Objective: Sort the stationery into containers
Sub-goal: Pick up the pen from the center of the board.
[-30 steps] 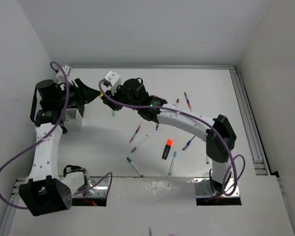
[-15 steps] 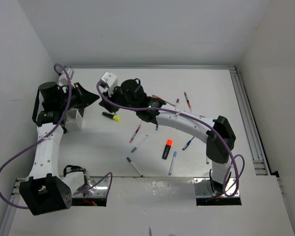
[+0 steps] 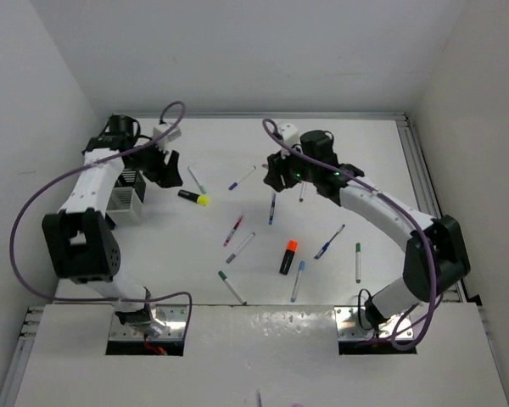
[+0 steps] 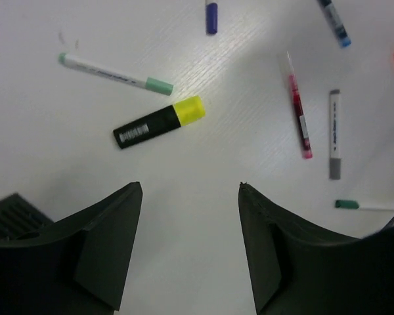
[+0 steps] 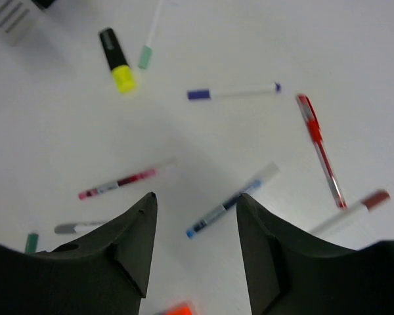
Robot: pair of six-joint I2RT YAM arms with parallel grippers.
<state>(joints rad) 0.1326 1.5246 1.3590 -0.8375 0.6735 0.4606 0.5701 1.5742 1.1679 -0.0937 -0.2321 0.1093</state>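
The highlighter's yellow cap lies to my left gripper's right in the top view, so it will next move down there, turning my fingers across the slanted highlighter.
Pens and markers lie scattered over the white table. A yellow highlighter (image 3: 192, 198) (image 4: 159, 122) lies beside a green-capped marker (image 3: 197, 180) (image 4: 115, 73). My left gripper (image 3: 168, 170) (image 4: 190, 187) hovers open and empty just left of them. The white mesh container (image 3: 125, 202) (image 5: 10, 14) stands at the left; a dark mesh corner (image 4: 12, 210) shows next to my left fingers. My right gripper (image 3: 272, 179) (image 5: 196, 195) hangs open and empty above a blue pen (image 3: 272, 209) (image 5: 230, 202). An orange highlighter (image 3: 288, 257) lies mid-table.
Loose near the right gripper are a purple-capped pen (image 5: 233, 92) (image 3: 243, 177), a red pen (image 5: 320, 149) and a pink pen (image 5: 121, 182) (image 3: 233, 230). A grey pen (image 4: 334, 134), a teal pen (image 3: 232, 287) and a green pen (image 3: 357, 262) lie nearer the front. A rail (image 3: 428, 203) borders the right side.
The yellow highlighter now lies free on the table. My right gripper has drawn back to the right, away from it. The left arm has swung back and a little to the right. Both jaws have opened.
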